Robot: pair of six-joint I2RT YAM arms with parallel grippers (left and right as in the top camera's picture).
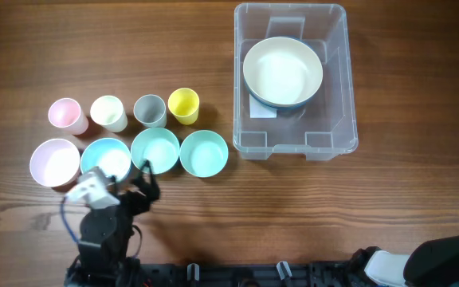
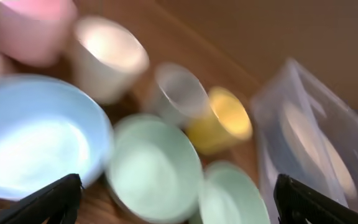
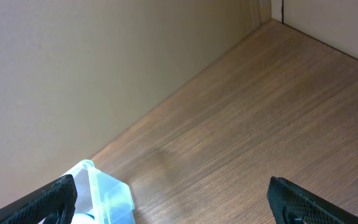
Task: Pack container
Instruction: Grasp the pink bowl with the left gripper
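My left gripper sweeps past the blue bowl (image 1: 106, 158) and down to the pink bowl's outer rim (image 1: 33, 168) next, as that lies to its left in the overhead view.
The clear container (image 1: 341, 96) stands at the right of the table and holds one cream bowl with a blue-grey outside (image 1: 283, 72). It also shows blurred in the left wrist view (image 2: 309, 137), and one corner shows in the right wrist view (image 3: 107, 193). My left gripper (image 1: 143, 179) is open and empty, just in front of the blue bowl (image 1: 106, 158) and the mint bowl (image 1: 155, 149). In its wrist view its jaws (image 2: 179, 205) spread wide over the mint bowl (image 2: 154, 168). My right gripper (image 3: 173, 202) is open and empty over bare wood.
A pink bowl (image 1: 54, 162) and a teal bowl (image 1: 204, 152) complete the front row. Behind them stand a pink cup (image 1: 65, 115), a cream cup (image 1: 108, 112), a grey cup (image 1: 149, 110) and a yellow cup (image 1: 183, 104). The right arm (image 1: 445, 259) is at the bottom right.
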